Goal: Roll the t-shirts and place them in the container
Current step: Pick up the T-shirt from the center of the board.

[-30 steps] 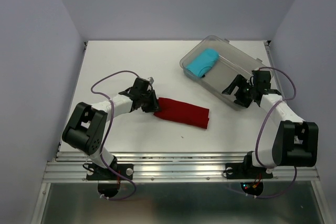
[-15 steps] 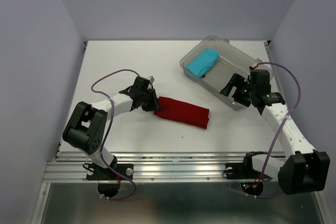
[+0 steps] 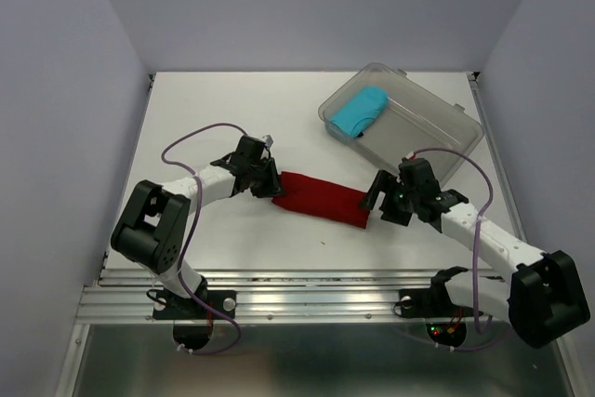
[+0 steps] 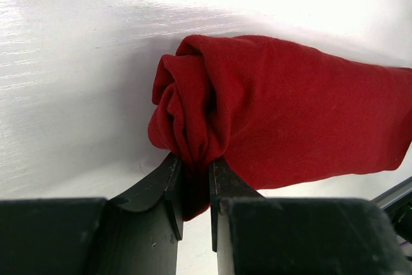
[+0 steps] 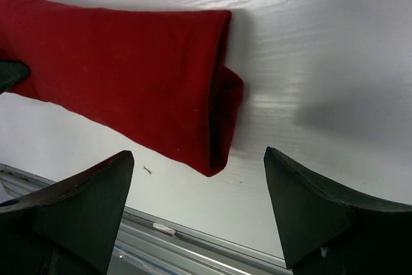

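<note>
To get onto the red t-shirt's folded end just ahead of its open fingers, my right gripper will lower and shift toward my left gripper first.
The dark red t-shirt (image 3: 321, 197) lies folded into a long narrow band across the middle of the table. My left gripper (image 3: 272, 187) is shut on the bunched left end of the red t-shirt (image 4: 193, 127). At the band's right end my right gripper (image 3: 374, 204) hangs open, fingers spread wide with nothing between them; the red t-shirt's (image 5: 129, 75) folded end lies just ahead of them. The cyan-blue t-shirt (image 3: 359, 110) sits as a compact roll inside the clear bin.
The clear plastic bin (image 3: 437, 127) stands at the back right of the table. A metal rail (image 3: 316, 299) runs along the near edge, just below the right gripper. Grey walls close in both sides.
My right arm has swung from beside the bin leftward and nearer, down to the right end of the red shirt. The left gripper has stayed where it was, holding the cloth.
</note>
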Motion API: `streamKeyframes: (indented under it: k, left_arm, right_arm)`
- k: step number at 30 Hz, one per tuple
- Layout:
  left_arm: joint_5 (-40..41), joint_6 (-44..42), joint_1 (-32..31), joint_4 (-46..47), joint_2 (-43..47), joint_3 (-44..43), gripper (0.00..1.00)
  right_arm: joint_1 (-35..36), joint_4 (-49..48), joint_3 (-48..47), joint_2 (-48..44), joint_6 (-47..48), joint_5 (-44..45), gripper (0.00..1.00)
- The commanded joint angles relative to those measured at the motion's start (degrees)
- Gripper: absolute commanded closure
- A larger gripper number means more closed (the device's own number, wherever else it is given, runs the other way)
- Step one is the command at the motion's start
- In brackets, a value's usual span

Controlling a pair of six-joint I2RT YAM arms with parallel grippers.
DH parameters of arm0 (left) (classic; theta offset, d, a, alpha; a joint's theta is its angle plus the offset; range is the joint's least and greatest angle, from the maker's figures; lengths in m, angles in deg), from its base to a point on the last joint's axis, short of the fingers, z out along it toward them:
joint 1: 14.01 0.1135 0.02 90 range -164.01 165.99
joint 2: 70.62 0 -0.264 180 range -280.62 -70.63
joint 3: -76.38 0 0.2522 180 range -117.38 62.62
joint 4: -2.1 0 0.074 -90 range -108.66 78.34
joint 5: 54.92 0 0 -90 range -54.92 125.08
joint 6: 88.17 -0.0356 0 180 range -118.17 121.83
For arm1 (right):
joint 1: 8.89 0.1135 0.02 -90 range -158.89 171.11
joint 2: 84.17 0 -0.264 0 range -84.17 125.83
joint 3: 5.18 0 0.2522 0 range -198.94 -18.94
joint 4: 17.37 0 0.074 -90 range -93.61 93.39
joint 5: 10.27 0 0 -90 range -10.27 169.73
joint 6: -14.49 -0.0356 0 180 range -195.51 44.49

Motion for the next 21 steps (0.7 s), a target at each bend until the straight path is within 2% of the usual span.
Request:
streamKeyframes:
  k: [1, 11, 21]
  left_arm:
    - [0.2, -1.4, 0.2, -0.5, 0.5, 0.2, 1.00]
    - [-0.2, -1.9, 0.2, -0.5, -0.2, -0.2, 1.00]
    - [-0.1, -2.1, 0.3, -0.7, 0.5, 0.5, 1.00]
  right_arm:
    - [0.7, -9.2, 2.8, 1.7, -5.7, 1.9, 0.12]
    - [2.2, -15.4, 6.9, 5.4, -11.5, 2.4, 0.10]
    - [4.2, -19.7, 6.0, 10.9, -14.9, 3.7, 0.18]
